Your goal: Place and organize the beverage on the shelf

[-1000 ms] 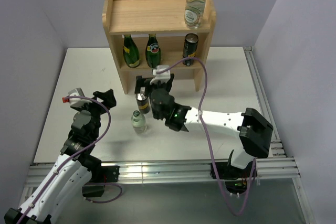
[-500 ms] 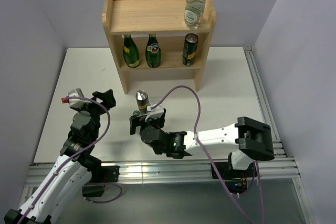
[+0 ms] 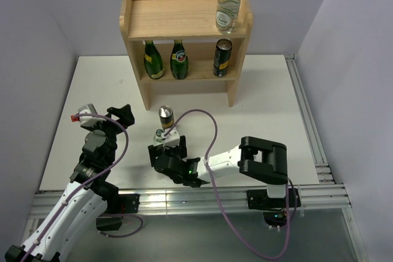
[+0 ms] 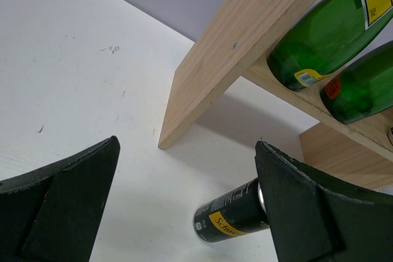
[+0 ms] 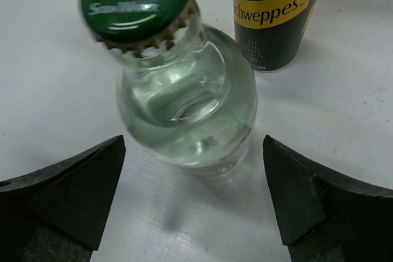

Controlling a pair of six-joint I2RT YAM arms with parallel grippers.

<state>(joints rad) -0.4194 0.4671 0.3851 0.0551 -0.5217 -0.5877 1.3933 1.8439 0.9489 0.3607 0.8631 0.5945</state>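
The bottle still stands beyond my right gripper's open fingers. I will next move my right gripper outward, bring its open fingers around the clear bottle's round body [image 3: 158, 139] [image 5: 189, 118] and close them there.
The wooden shelf [image 3: 184, 13] stands at the back. A clear glass bottle with a green cap [image 3: 228, 10] stands on its top board at the right. Two dark green bottles [image 3: 152, 59] [image 3: 178, 59] and a dark can [image 3: 222, 57] stand on the lower tier. On the table in front stand a second dark can [image 3: 166, 117] and a second clear bottle [image 3: 159, 134]. My right gripper [image 3: 166, 148] is open and low, just on the near side of that bottle [image 5: 184, 102], with the can [image 5: 276, 16] behind it. My left gripper [image 3: 113, 116] is open and empty, and it faces the can [image 4: 236, 218].
The shelf's left side panel [image 4: 233, 53] reaches the table in the left wrist view, with the green bottles [image 4: 331, 35] behind it. Grey walls close in the white table [image 3: 270, 102] on three sides. A metal rail [image 3: 307, 121] runs along its right edge.
My right arm has drawn back from the shelf toward the near edge, and its open gripper now sits low on the near side of the clear bottle on the table. The left arm has not moved.
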